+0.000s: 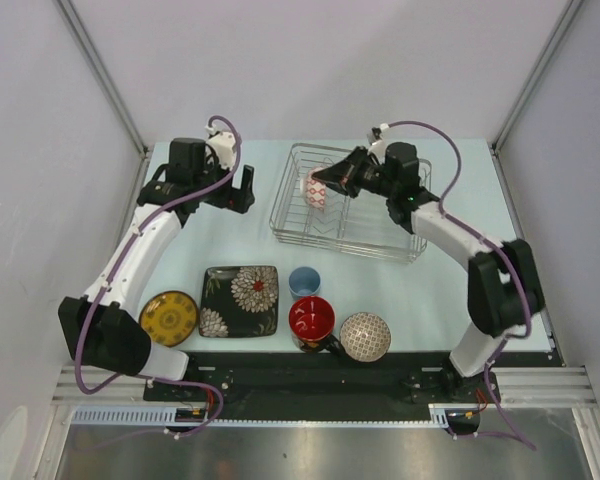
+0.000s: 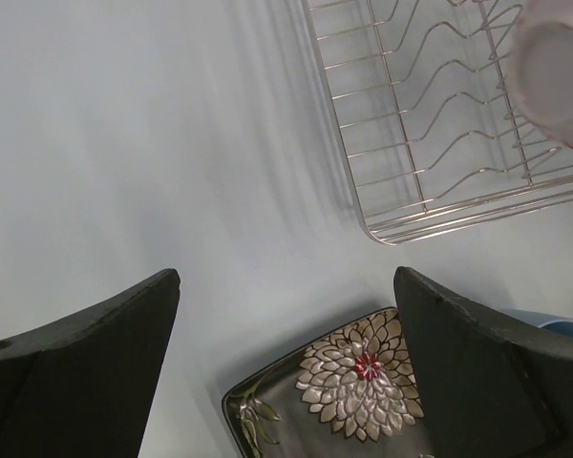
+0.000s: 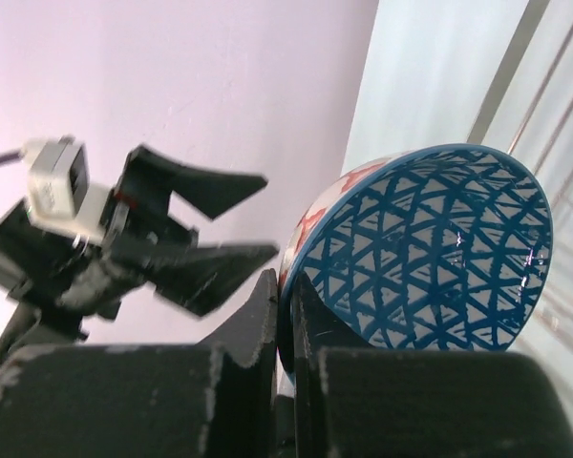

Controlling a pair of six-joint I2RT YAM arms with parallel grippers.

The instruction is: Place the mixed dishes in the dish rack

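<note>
The end of the dish rack facing my left gripper stands empty, so my right gripper will move outward there next, then lower the sideways bowl onto the rack's wires.
My right gripper is shut on the rim of the blue patterned bowl and holds it on its side above the left part of the silver wire dish rack. The right wrist view shows the bowl's blue triangle inside and the jaws pinching its rim. My left gripper is open and empty, left of the rack, above the bare table. The yellow plate, black square floral plate, light-blue cup, black mug with red inside and beige-pink bowl stand along the near edge.
The rack holds no dishes on its prongs. The left wrist view shows the floral plate between the fingers, the cup's edge and the held bowl's underside. Grey walls close in the sides and back.
</note>
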